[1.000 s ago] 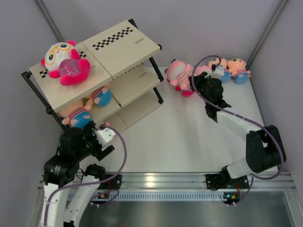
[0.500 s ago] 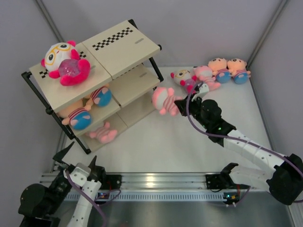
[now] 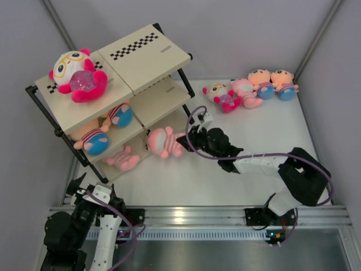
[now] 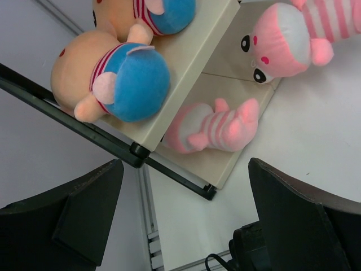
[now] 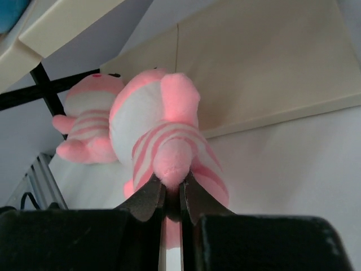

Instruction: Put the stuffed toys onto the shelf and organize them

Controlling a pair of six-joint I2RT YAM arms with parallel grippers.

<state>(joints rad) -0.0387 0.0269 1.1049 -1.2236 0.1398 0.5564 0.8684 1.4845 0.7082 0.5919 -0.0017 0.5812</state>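
Observation:
I need to bring the striped toy under the shelf's middle level next with my right gripper, and down beside the pale pink toy, where the bottom board is empty.
The shelf stands at the far left. A white-headed toy with yellow glasses lies on its top board. Two peach-faced toys lie on the left half of the middle tier, and a pale pink toy rests on the bottom board. My right gripper is shut on a limb of a pink striped toy, held low at the front edge of the bottom board. My left gripper stands open and empty at the near left corner, facing the shelf's end.
Several more toys lie in a row on the white table at the far right: a white-headed one, a pink one and two peach-faced ones. A metal rail runs along the near edge. Grey walls close in on both sides.
My right arm has swung left, carrying the pink striped toy from the far-right group to the shelf's bottom tier. My left arm has pulled back from the shelf to the near left corner.

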